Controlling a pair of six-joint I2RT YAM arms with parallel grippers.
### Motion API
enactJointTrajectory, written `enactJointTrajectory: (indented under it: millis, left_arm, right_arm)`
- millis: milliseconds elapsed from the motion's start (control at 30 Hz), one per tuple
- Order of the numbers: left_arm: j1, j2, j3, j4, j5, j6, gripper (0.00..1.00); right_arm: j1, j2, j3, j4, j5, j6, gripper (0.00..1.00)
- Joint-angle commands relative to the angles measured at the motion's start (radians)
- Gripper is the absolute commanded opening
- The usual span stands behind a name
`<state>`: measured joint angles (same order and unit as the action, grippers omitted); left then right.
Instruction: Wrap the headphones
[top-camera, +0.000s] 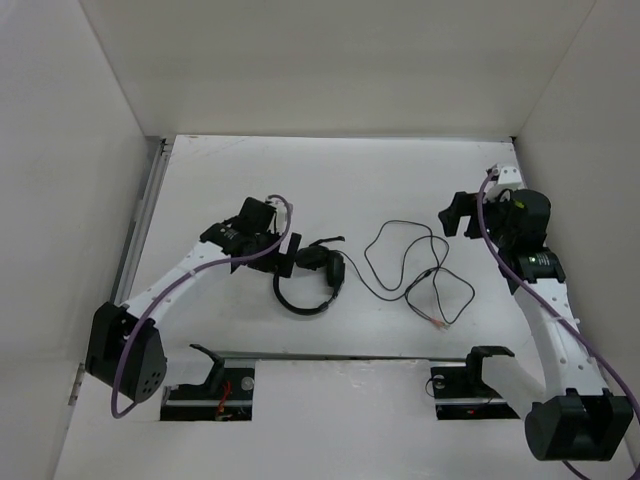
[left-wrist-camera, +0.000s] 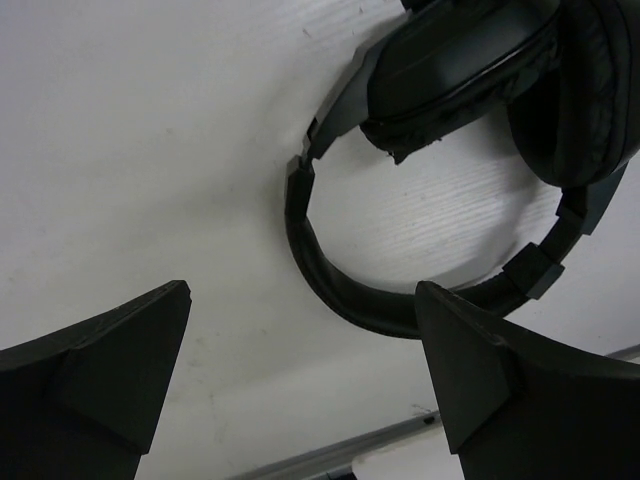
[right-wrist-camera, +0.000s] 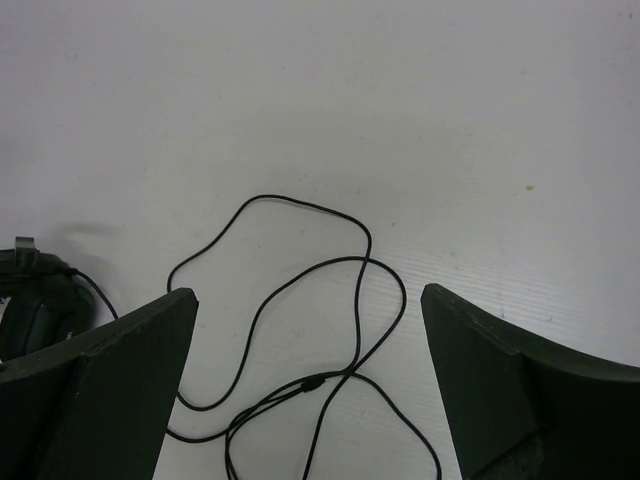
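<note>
I will next lower my left gripper back onto the slim curve of the headband's side away from the cord, clear of the earcups, because that side is below and back from my gripper.
The black headphones (top-camera: 310, 275) lie on the white table near the middle, headband curving toward the near edge, earcups together at the far side. Their thin black cord (top-camera: 405, 262) loops loosely to the right and ends in reddish wire tips (top-camera: 441, 327). My left gripper (top-camera: 283, 250) is open and empty just left of the earcups; its wrist view shows the headband (left-wrist-camera: 340, 290) and earcups (left-wrist-camera: 500, 70) ahead of the spread fingers. My right gripper (top-camera: 455, 215) is open and empty, above the table right of the cord; its wrist view shows the cord loops (right-wrist-camera: 330, 330) between the fingers.
White walls enclose the table on the left, back and right. A metal rail (top-camera: 350, 356) runs along the near edge, with the two arm bases just in front of it.
</note>
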<state>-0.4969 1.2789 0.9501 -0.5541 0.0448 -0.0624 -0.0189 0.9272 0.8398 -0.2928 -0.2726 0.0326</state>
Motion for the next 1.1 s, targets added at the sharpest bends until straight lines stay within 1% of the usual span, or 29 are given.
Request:
enactJointTrajectory:
  millis: [0,133,267,467,600,667,767,800,867,933,967,1067]
  left_arm:
    - [-0.016,0.007,-0.04,-0.035,0.044,-0.144,0.96]
    - [-0.054,0.04,-0.074,-0.029,0.043,-0.235,0.95]
    - [-0.084,0.063,-0.152,-0.04,0.038,-0.318,0.93]
    - [-0.097,0.114,-0.192,-0.029,0.017,-0.347,0.89]
    - [-0.11,0.157,-0.194,0.012,0.004,-0.362,0.81]
    - [-0.105,0.18,-0.197,0.037,-0.002,-0.369,0.74]
    - [-0.098,0.206,-0.209,0.072,-0.011,-0.376,0.59]
    - [-0.096,0.214,-0.214,0.086,-0.017,-0.381,0.51]
    - [-0.094,0.22,-0.22,0.101,-0.029,-0.39,0.39]
    - [-0.087,0.226,-0.224,0.123,-0.048,-0.393,0.23]
    - [-0.079,0.23,-0.229,0.135,-0.055,-0.396,0.19]
    - [-0.032,0.246,-0.232,0.171,-0.054,-0.401,0.13]
  right_arm:
    - [0.012,-0.005,0.038,0.11,-0.019,0.036,1.0]
    - [0.0,-0.014,0.005,0.148,-0.03,0.084,1.0]
    - [-0.017,-0.042,-0.025,0.165,-0.039,0.112,1.0]
    - [-0.054,-0.088,-0.068,0.182,-0.046,0.135,1.0]
    - [-0.075,-0.113,-0.08,0.188,-0.06,0.158,1.0]
    - [-0.085,-0.123,-0.084,0.188,-0.063,0.165,1.0]
    - [-0.098,-0.134,-0.088,0.19,-0.065,0.167,1.0]
    - [-0.102,-0.136,-0.09,0.192,-0.065,0.167,1.0]
    - [-0.109,-0.142,-0.094,0.195,-0.065,0.168,1.0]
    - [-0.117,-0.148,-0.099,0.195,-0.065,0.174,1.0]
    - [-0.121,-0.151,-0.1,0.195,-0.065,0.179,1.0]
    - [-0.132,-0.157,-0.108,0.196,-0.069,0.185,1.0]
